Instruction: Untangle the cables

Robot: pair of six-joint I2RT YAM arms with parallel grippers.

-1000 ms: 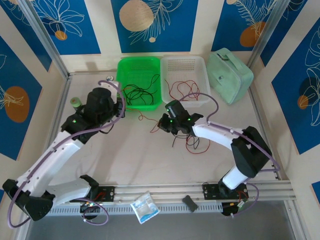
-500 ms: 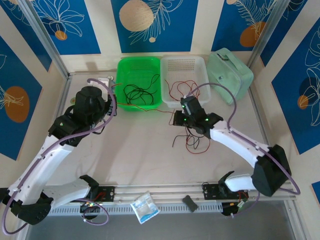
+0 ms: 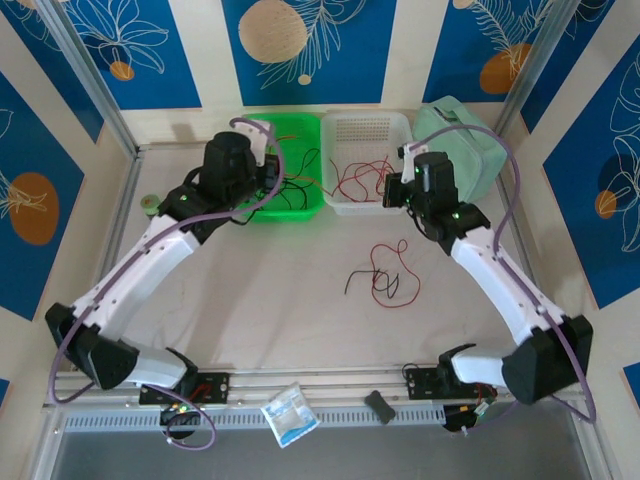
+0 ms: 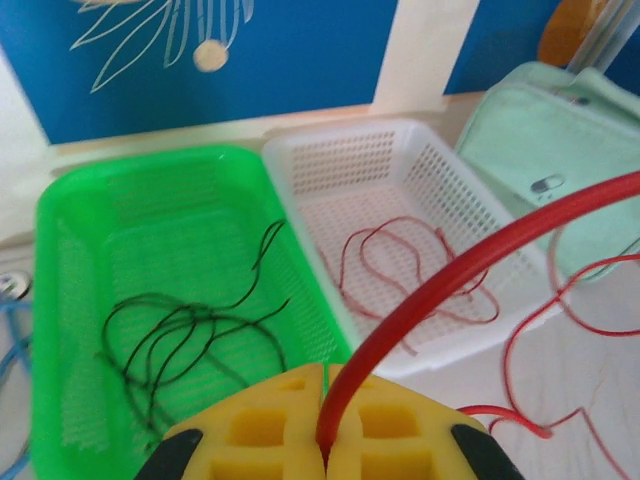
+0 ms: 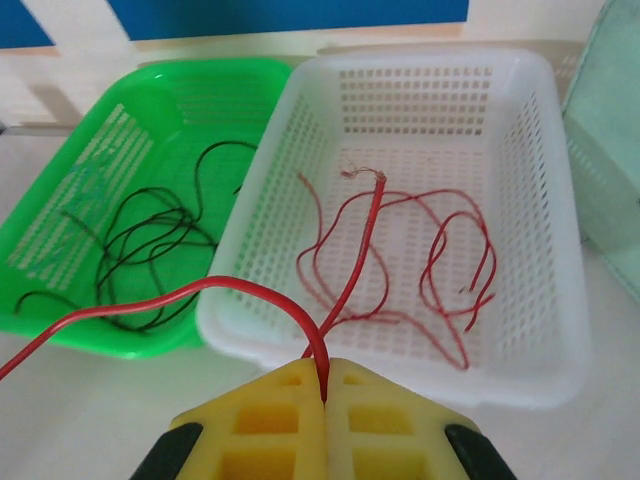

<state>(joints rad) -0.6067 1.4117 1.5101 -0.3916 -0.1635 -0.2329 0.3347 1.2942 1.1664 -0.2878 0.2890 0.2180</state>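
The white basket's bottom with red cables is outward of my right gripper. So my right gripper should move outward over the white basket (image 3: pixel 395 125) and let go of the red cable.
My left gripper (image 4: pixel 325 372) (image 3: pixel 270 172) hangs over the green basket (image 3: pixel 300 135), shut on a red cable (image 4: pixel 470 270) that runs off to the right. My right gripper (image 5: pixel 326 368) (image 3: pixel 394 192) is at the white basket's (image 3: pixel 395 125) front edge, shut on a red cable (image 5: pixel 250 290). One strand leads left; the other end lies in the white basket. Black cables (image 4: pixel 180 335) lie in the green basket, red ones (image 5: pixel 440 250) in the white one. A small red and black tangle (image 3: pixel 385 278) rests on the table.
A mint green case (image 3: pixel 462 150) stands right of the white basket. A green tape roll (image 3: pixel 150 205) sits at the left edge. A white packet (image 3: pixel 290 412) and a small dark block (image 3: pixel 380 405) lie on the front rail.
Both arms swung toward the back. The left gripper went from the table's left to the green basket; the right went from mid-table to the white basket, carrying a red cable already clear of the tangle.
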